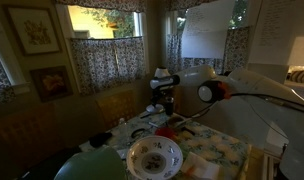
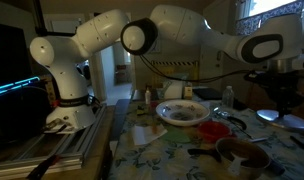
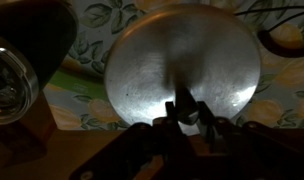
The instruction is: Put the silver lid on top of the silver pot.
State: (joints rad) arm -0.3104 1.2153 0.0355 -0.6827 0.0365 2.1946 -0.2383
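Note:
The rim of the dark round vessel [image 2: 242, 152] stands open beside the red round thing, so my gripper will carry the lid back onto it next and release it there.
The silver lid [image 3: 182, 60] is a round shiny metal disc held above the floral tablecloth, filling the middle of the wrist view. My gripper [image 3: 185, 108] is directly above it, with both fingers closed narrowly around the dark knob at the lid's centre. In an exterior view the gripper [image 2: 282, 98] hangs at the far right over the pale lid [image 2: 293, 122]. In an exterior view the gripper [image 1: 164, 96] sits low over the far side of the table. The silver pot is the dark low round vessel [image 2: 242, 152] that stands near the front.
A big white floral-patterned bowl [image 2: 182, 112] [image 1: 154, 155] stands mid-table. A dark tumbler with a see-through top is close beside the lid. A small red round thing [image 1: 164, 132] and a green round object [image 1: 92, 165] are also on the table. The room is dim.

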